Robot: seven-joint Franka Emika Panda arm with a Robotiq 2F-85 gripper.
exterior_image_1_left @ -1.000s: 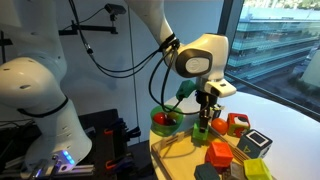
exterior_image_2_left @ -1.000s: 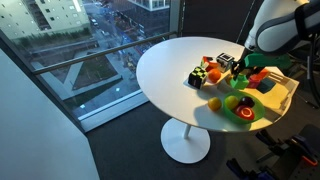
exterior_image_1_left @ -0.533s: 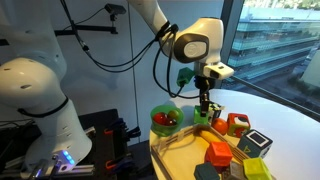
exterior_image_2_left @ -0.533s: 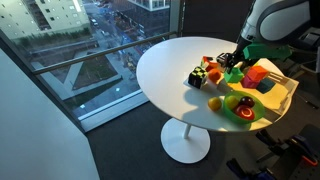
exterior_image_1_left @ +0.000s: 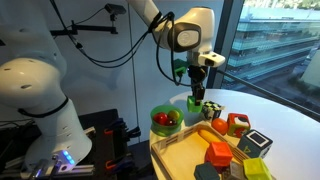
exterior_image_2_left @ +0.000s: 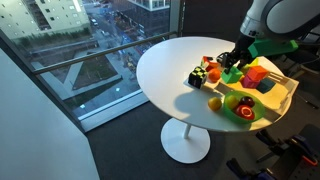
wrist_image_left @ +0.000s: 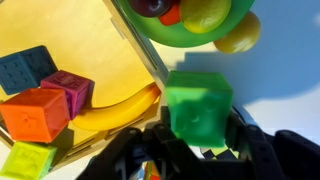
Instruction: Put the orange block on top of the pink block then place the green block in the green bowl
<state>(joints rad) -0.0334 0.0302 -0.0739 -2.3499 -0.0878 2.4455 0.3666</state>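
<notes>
The green block hangs beside the green bowl, so my gripper will move back toward the bowl (exterior_image_1_left: 167, 120) and down over the fruit inside.
My gripper (wrist_image_left: 200, 120) is shut on the green block (wrist_image_left: 197, 100), a lime cube, and holds it in the air above the table; both also show in an exterior view, gripper (exterior_image_1_left: 197, 104) and block (exterior_image_1_left: 196, 100). The green bowl (wrist_image_left: 165, 35) lies just ahead in the wrist view with fruit in it, and sits low beside the gripper in both exterior views (exterior_image_1_left: 155, 123) (exterior_image_2_left: 240, 118). The orange block (wrist_image_left: 35, 112) rests on the pink block (wrist_image_left: 70, 90) on the wooden tray.
The wooden tray (wrist_image_left: 90, 30) also holds a banana (wrist_image_left: 115, 112), a blue-grey block (wrist_image_left: 25, 68) and another yellow-green block (wrist_image_left: 25, 160). A yellow fruit (wrist_image_left: 238, 35) lies beside the bowl. A red block (exterior_image_1_left: 237, 124) and a grey-black cube (exterior_image_1_left: 255, 143) stand on the round white table (exterior_image_2_left: 165, 70).
My gripper has risen from the tray's edge with the green block in it and has shifted sideways. The other things have not moved.
</notes>
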